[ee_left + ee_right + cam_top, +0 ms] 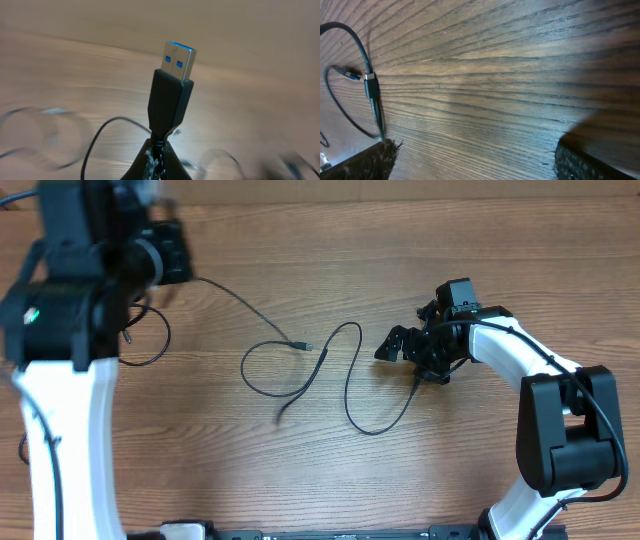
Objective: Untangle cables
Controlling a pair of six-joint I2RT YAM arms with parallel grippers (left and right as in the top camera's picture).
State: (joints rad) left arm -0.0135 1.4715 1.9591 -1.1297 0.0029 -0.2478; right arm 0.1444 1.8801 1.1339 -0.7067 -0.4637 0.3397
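Note:
My left gripper should next bring the thin black cable down and left in the overhead view, by the other black cable loop, as it still trails to the middle cable loops.
In the left wrist view my left gripper is shut on a thin black cable just below its USB plug, which stands upright with a blue insert. That arm is raised at the far left, and the cable trails from it to the table's middle. There it meets more black cable loops with a small plug. My right gripper is low over the table right of the loops, open, with bare wood between its fingers. A cable strand passes by its left finger.
Another black loop lies beside the left arm's wrist. The wooden table is bare at the back. The right arm's white links reach in from the right front corner.

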